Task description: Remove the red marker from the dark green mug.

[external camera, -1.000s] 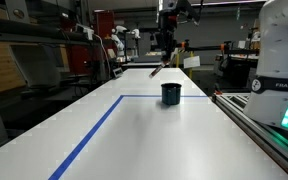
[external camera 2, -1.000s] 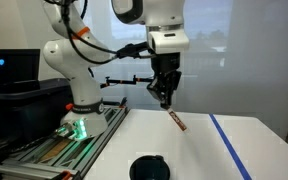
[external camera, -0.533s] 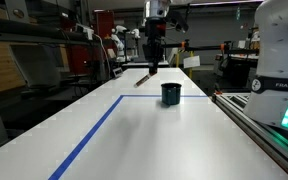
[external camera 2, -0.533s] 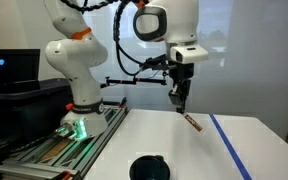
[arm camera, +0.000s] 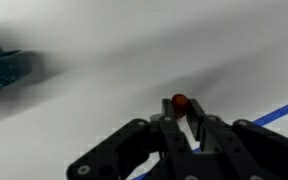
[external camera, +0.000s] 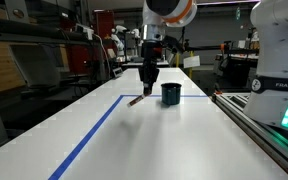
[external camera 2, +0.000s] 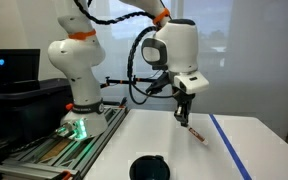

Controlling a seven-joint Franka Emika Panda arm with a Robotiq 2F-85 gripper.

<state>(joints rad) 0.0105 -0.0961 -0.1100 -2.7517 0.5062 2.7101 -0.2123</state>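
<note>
The gripper lowers next, easing back toward the base, and releases the red marker (external camera: 138, 98), since bare white table clear of the mug lies below the gripper.
My gripper (external camera: 148, 84) is shut on the red marker (external camera: 138, 98), which hangs tilted from the jaws just above the white table. In an exterior view the marker (external camera 2: 194, 133) slants down from the gripper (external camera 2: 183, 118) toward the table. In the wrist view the marker's red end (arm camera: 180, 101) sticks out between the shut fingers (arm camera: 183, 122). The dark green mug (external camera: 171, 94) stands upright on the table beside the marker, apart from it. It also shows at the front of an exterior view (external camera 2: 149, 168) and at the left edge of the wrist view (arm camera: 2, 68).
A blue tape line (external camera: 94, 130) marks a rectangle on the white table; it also runs at the right of an exterior view (external camera 2: 227, 145). The robot base (external camera 2: 76, 120) stands on a rail at the table's side. Lab equipment fills the background.
The gripper has come down toward the table with the red marker in it and moved sideways, ending close beside the mug. The mug has not moved.
</note>
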